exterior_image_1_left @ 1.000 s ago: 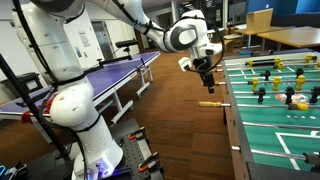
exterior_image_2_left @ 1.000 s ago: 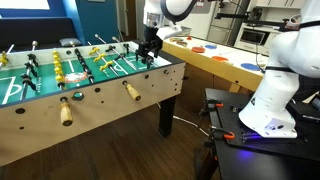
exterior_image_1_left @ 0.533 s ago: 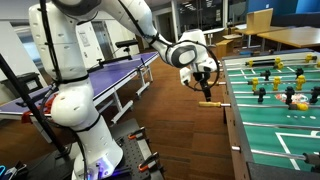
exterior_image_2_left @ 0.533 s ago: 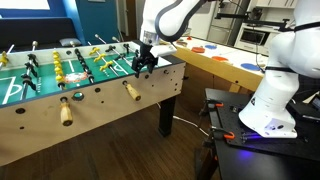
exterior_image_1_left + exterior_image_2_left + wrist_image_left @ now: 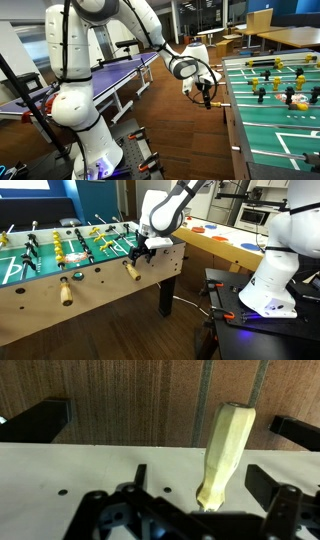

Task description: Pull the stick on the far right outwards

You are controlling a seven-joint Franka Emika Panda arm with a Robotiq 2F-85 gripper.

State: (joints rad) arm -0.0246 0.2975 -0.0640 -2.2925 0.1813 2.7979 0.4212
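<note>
My gripper will next move down and to the right in the wrist view, so that the tan wooden handle (image 5: 228,448) is centered between its fingers.
The stick is a foosball rod with a tan wooden handle (image 5: 131,270) sticking out of the side of the foosball table (image 5: 100,295). It is the rightmost handle in that exterior view. The handle also shows in an exterior view (image 5: 212,103) and in the wrist view (image 5: 225,450). My gripper (image 5: 140,250) is low at the table's side wall, right at the handle (image 5: 207,95). In the wrist view the gripper (image 5: 203,485) is open, with the handle still beyond its fingertips, nearer the right finger. The fingers do not touch the handle.
Another tan rod handle (image 5: 66,290) sticks out further left. Foosball players (image 5: 80,245) stand on the green field. A blue ping-pong table (image 5: 105,78) stands across the wooden floor. A table with coloured discs (image 5: 225,235) is behind the arm.
My gripper has come down from above the table's edge toward the far-right handle and is still approaching it. The handle has not moved.
</note>
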